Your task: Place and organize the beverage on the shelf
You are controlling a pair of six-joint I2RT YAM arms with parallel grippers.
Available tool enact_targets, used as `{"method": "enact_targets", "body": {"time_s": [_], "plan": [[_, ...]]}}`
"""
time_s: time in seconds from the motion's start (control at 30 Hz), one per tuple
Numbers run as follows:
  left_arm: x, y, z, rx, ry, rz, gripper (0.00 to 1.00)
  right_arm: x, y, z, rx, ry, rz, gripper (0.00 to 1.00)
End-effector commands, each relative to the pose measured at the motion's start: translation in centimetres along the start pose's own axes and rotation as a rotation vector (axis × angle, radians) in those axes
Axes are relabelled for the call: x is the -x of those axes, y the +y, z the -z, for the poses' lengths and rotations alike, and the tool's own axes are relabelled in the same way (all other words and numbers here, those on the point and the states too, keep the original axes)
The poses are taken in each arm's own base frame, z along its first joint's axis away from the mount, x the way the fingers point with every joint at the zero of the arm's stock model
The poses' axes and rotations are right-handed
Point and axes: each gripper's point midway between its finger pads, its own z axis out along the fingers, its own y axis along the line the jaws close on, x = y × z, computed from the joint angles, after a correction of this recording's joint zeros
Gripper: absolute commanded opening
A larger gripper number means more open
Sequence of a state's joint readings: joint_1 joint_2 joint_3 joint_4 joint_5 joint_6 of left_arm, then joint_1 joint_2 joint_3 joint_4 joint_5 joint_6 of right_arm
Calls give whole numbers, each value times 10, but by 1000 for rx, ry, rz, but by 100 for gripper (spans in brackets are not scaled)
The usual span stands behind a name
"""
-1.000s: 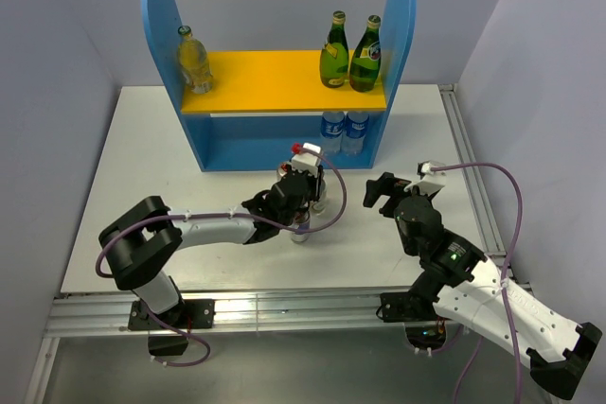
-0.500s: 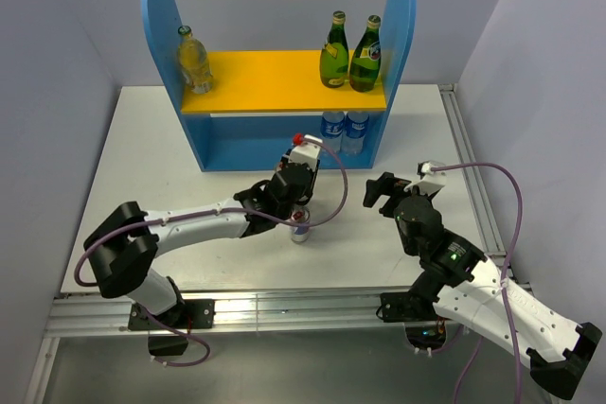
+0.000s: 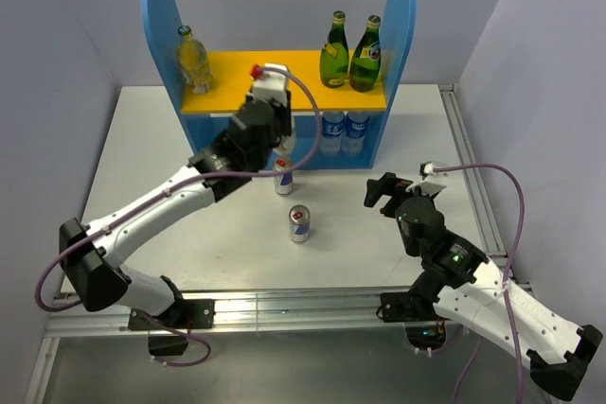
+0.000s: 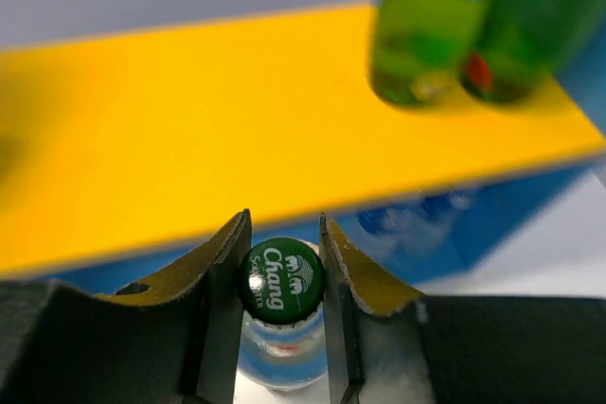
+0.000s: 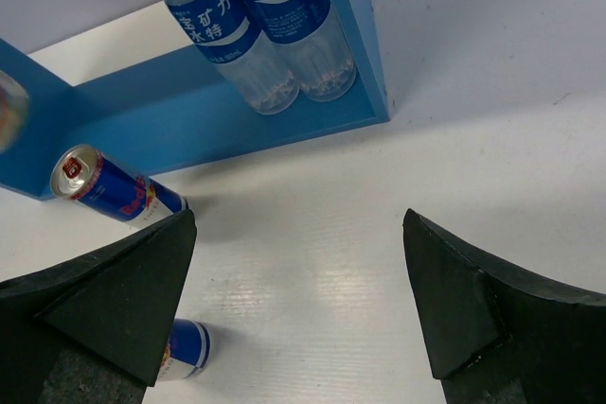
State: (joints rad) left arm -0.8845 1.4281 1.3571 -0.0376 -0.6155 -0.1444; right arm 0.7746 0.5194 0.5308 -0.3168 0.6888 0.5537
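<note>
Next, my left gripper moves up and outward over the board, beside the clear yellowish bottle, since the held bottle hangs below the board's front edge.
My left gripper is shut on the green-capped neck of a clear bottle and holds it up in front of the blue shelf, just below the front edge of the yellow board. Two dark green bottles stand at the board's right end and a clear yellowish bottle at its left end. Two silver-blue-red cans stand on the table, one near the shelf and one nearer me. My right gripper is open and empty, right of the cans.
Two clear blue-labelled bottles stand in the shelf's lower level at the right. The right wrist view shows them and both cans. A metal rail runs along the table's right edge.
My left arm has lifted the clear bottle off the table beside the cans and carried it up and away to the shelf front. The right arm has not moved.
</note>
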Motion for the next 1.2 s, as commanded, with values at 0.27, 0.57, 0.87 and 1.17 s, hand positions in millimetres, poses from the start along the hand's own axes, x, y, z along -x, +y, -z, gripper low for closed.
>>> {"method": "enact_targets", "body": {"time_s": [0.27, 0.57, 0.87, 1.17], "plan": [[182, 75, 27, 111, -330, 120, 0, 2, 5, -1, 19, -17, -30, 97], [195, 101, -9, 208, -348, 76, 0, 4, 2, 2, 19, -25, -36, 97], [188, 120, -49, 271, -314, 14, 0, 3, 3, 2, 21, -21, -34, 97], [175, 149, -58, 337, -300, 8, 0, 2, 5, 0, 25, -15, -29, 97]]}}
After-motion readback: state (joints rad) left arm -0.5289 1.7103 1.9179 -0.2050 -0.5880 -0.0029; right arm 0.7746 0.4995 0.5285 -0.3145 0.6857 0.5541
